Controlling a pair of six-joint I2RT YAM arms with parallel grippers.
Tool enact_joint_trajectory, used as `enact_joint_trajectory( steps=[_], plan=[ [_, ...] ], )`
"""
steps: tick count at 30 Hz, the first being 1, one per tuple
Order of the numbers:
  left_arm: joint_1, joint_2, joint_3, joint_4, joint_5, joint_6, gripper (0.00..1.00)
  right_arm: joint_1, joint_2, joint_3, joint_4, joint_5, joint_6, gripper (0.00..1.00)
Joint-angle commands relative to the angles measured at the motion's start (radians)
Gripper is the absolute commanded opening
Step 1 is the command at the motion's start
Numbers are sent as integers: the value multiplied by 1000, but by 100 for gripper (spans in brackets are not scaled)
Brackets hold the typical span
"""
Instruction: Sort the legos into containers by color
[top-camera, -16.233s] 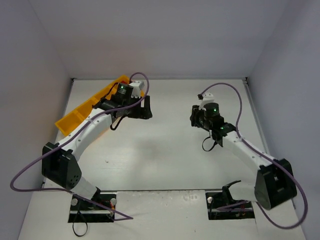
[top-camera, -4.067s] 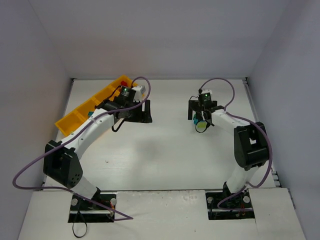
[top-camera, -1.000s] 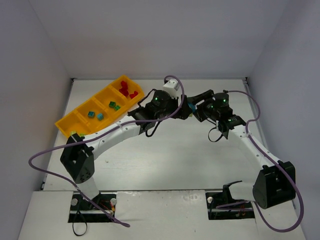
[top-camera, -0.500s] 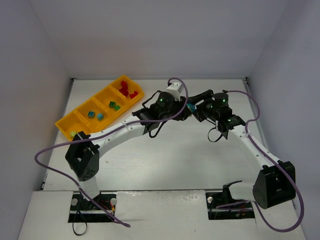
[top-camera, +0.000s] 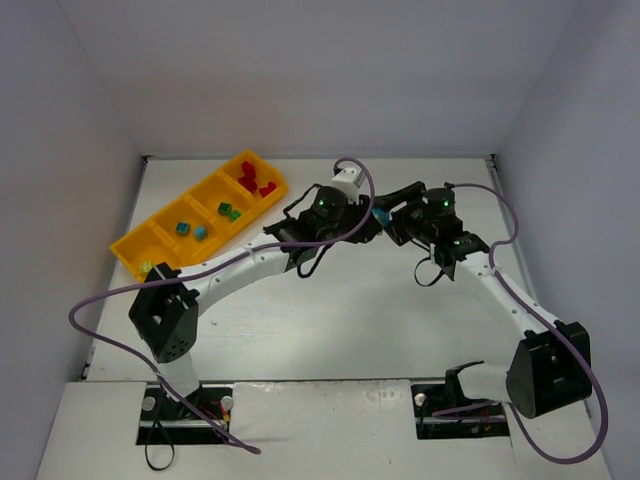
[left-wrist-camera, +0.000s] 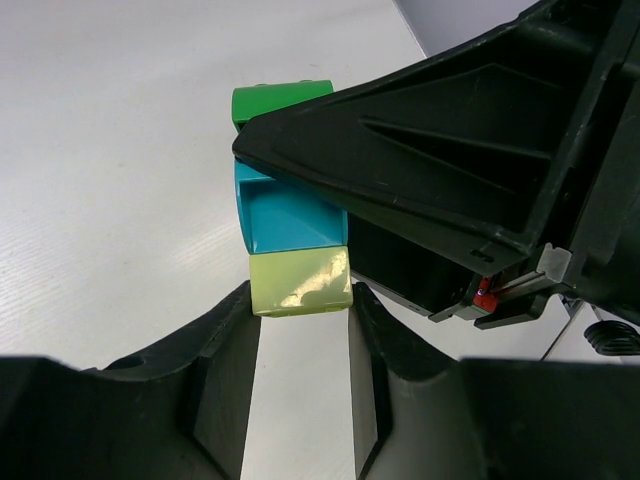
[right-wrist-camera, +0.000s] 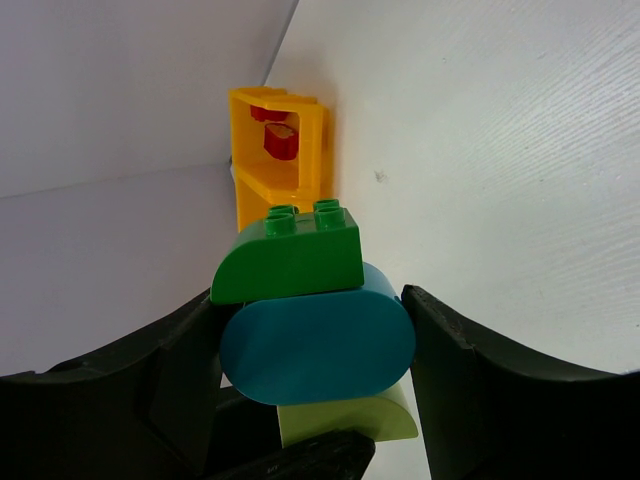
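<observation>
Next, my left gripper pulls the yellow-green lego off the blue lego, then releases it over its section of the containers, left in the top view.
Above the table's middle, three legos are stuck together in a stack: a green one (right-wrist-camera: 290, 258), a blue one (right-wrist-camera: 318, 345) and a yellow-green one (right-wrist-camera: 345, 420). My right gripper (right-wrist-camera: 315, 345) is shut on the blue lego (left-wrist-camera: 290, 215). From the opposite side, my left gripper (left-wrist-camera: 300, 300) is shut on the yellow-green lego (left-wrist-camera: 300, 283). The green lego (left-wrist-camera: 280, 100) is free at the far end. In the top view both grippers, left (top-camera: 368, 222) and right (top-camera: 392, 222), meet tip to tip. The yellow-orange containers (top-camera: 130, 245) lie at the back left.
The containers hold red legos (top-camera: 255, 183), green legos (top-camera: 230, 211) and blue legos (top-camera: 190, 230) in separate compartments. The right wrist view shows the tray's end (right-wrist-camera: 305, 170) with a red lego (right-wrist-camera: 280, 145). Grey walls enclose the table on three sides.
My left gripper has closed onto the yellow-green lego and moved well to the right. The right gripper has closed on the stack and has moved up.
</observation>
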Motion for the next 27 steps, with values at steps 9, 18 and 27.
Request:
enact_joint_trajectory(
  steps=[9, 18, 27],
  plan=[
    [-4, -143, -81, 87, 9, -31, 0, -15, -51, -6, 77, 60, 17, 0],
    [-4, -186, -131, 91, 6, -51, 0, -41, -47, -15, 77, 77, 10, 0],
    [32, -296, -214, -5, -118, -28, 0, -73, -44, -4, 76, 47, -98, 0]
  ],
)
